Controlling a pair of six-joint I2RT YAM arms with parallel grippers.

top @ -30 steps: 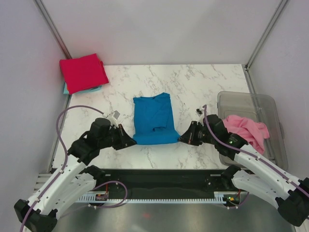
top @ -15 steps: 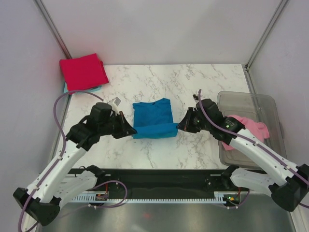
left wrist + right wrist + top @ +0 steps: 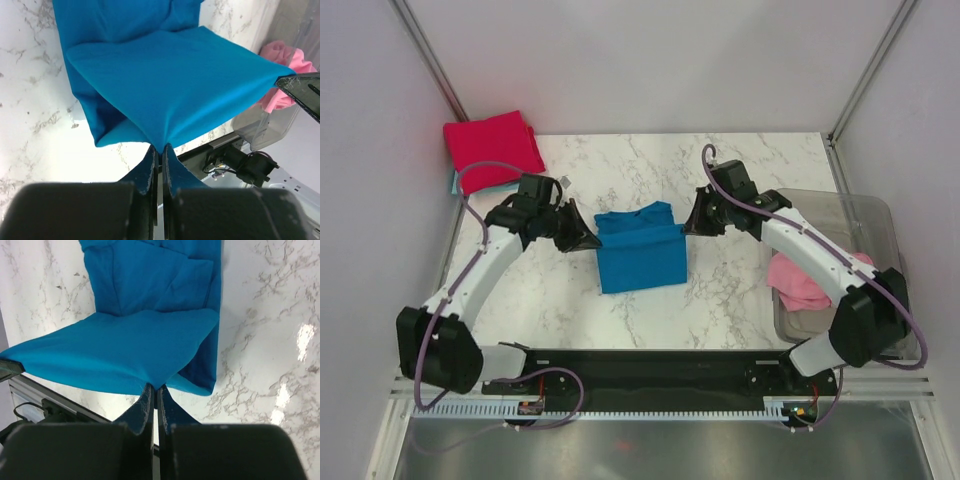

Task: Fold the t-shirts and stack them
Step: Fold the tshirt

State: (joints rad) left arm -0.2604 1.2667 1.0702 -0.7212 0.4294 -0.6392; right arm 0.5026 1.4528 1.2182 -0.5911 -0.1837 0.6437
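Note:
The bright blue t-shirt's far edge is below the gripper and farther outward, so my right gripper needs to move outward and down next and release its corner there.
The bright blue t-shirt lies mid-table, its near half lifted and folded back over the far half. My left gripper is shut on its left corner; the pinch shows in the left wrist view. My right gripper is shut on the right corner, seen in the right wrist view. The cloth hangs taut between them above the table. The crimson red t-shirt lies folded at the far left on the pale teal one. The pink t-shirt hangs out of the tub.
A clear plastic tub stands at the right edge of the marble table, also visible in the left wrist view. Grey walls close in the back and sides. A black rail runs along the near edge.
Both grippers have carried the shirt's near hem up and away from the arm bases toward the collar, folding it over. The pink shirt still hangs over the tub's left rim.

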